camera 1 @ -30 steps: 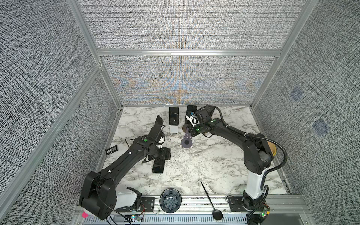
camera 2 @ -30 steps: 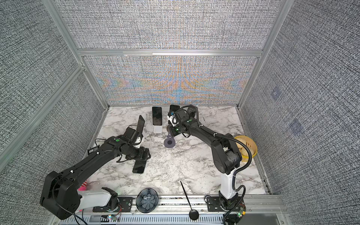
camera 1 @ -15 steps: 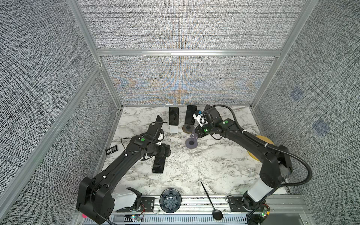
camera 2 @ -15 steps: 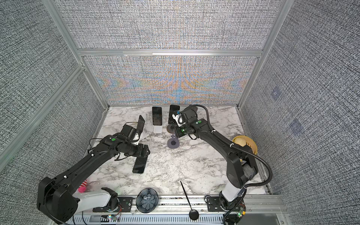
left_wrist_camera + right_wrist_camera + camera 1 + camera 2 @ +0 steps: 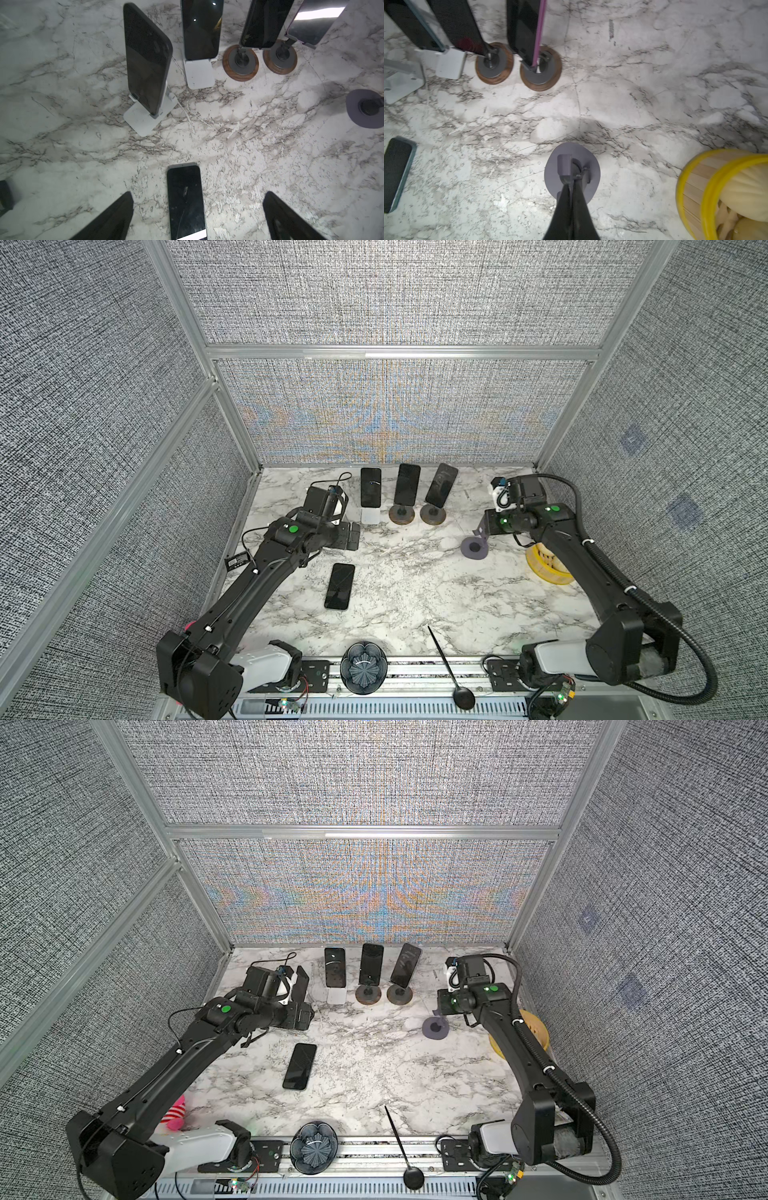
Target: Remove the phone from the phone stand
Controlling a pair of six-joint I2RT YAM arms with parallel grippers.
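Observation:
I should next move the stand outward with my right gripper and release its bracket (image 5: 566, 168) on the bare marble beside the wooden bases.
A black phone (image 5: 340, 586) (image 5: 300, 1066) lies flat on the marble table (image 5: 415, 597), free of any stand. My left gripper (image 5: 353, 536) hovers beyond its far end, open, holding nothing. In the left wrist view the two fingertips (image 5: 124, 207) stand wide apart with the phone (image 5: 186, 203) on the table between them, untouched. The grey-purple phone stand (image 5: 473, 548) (image 5: 435, 1028) rests with no phone on it. My right gripper (image 5: 483, 529) (image 5: 572, 185) is shut on the stand's upright bracket (image 5: 566, 168).
Three more phones stand in a back row, on a white stand (image 5: 370, 515) and two round wooden-based stands (image 5: 402, 515) (image 5: 433, 515). A further phone (image 5: 147, 58) stands behind my left gripper. A yellow basket (image 5: 544, 566) sits under the right arm. Spoon (image 5: 451, 664) and dark bowl (image 5: 363, 670) lie in front.
My right gripper has carried the empty stand to the right, away from the row of phones. My left gripper has opened wider and drawn back from the flat phone, which has not moved.

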